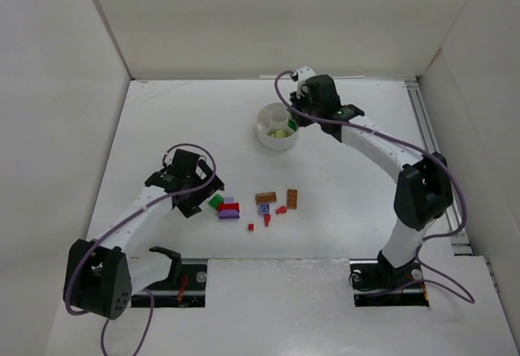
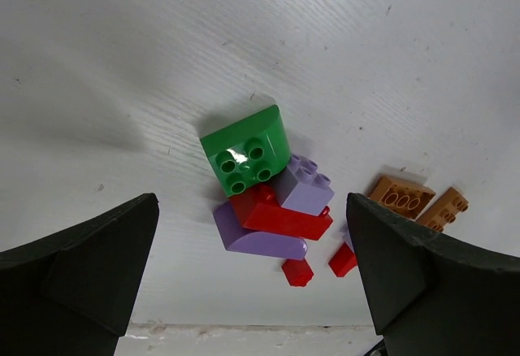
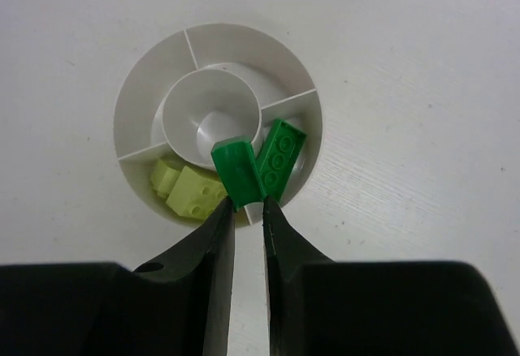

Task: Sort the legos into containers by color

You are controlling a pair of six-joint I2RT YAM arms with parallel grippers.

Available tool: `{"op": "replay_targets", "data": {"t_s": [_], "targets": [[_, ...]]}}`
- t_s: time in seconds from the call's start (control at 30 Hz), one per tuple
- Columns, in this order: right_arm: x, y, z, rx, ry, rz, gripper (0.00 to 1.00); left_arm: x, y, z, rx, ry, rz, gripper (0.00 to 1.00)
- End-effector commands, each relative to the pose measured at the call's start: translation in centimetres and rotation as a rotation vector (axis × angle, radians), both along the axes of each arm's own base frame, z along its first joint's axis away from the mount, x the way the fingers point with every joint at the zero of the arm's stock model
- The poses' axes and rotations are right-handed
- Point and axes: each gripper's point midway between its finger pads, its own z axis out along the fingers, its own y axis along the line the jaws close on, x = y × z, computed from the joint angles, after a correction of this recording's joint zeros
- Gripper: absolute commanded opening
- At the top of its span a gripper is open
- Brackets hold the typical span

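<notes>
My right gripper is going to ease down and to the right in the wrist view, over the wedge with the other green brick (image 1: 292, 123) (image 3: 286, 151), and release where the colors match.
A round white dish (image 1: 268, 138) with a centre well and wedge sections stands at the back centre. My right gripper (image 3: 248, 206) is shut on a dark green brick (image 3: 236, 171) and holds it over the dish rim (image 3: 138, 96). Another dark green brick (image 3: 280, 154) lies in the right wedge, and lime-yellow bricks (image 3: 187, 189) lie in the near wedge. My left gripper (image 2: 252, 250) is open above a pile: a green brick (image 2: 244, 149), two purple bricks (image 2: 302, 185) and a red brick (image 2: 280, 216). Orange-brown bricks (image 2: 402, 197) lie to the right.
Small red pieces (image 2: 297, 271) lie near the pile. In the top view the loose bricks (image 1: 266, 198) sit mid-table between the arms, and my left gripper (image 1: 191, 189) is just left of them. White walls enclose the table.
</notes>
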Motion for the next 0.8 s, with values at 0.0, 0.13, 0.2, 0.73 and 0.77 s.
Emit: {"op": "replay_targets", "data": {"t_s": [0.0, 0.13, 0.2, 0.73, 0.77], "targets": [[1.7, -0.3, -0.1, -0.005, 0.008, -0.056, 0.04, -0.2, 0.4, -0.3, -0.012, 0.027, 0.054, 1.0], [2.6, -1.1, -1.4, -0.009, 0.048, -0.1, 0.06, -0.1, 0.7, -0.8, -0.006, 0.033, 0.078, 0.98], [2.7, -1.1, -2.0, -0.015, 0.057, -0.1, 0.09, 0.0, 0.5, -0.8, -0.015, 0.036, 0.073, 0.96], [1.3, -1.1, 0.4, 0.038, 0.017, -0.05, 0.55, -1.0, 0.5, -2.9, -0.021, 0.105, 0.113, 0.93], [1.0, -1.3, 0.4, 0.038, 0.017, -0.05, 0.55, -0.8, 0.4, -2.8, -0.029, 0.096, 0.121, 0.93]]}}
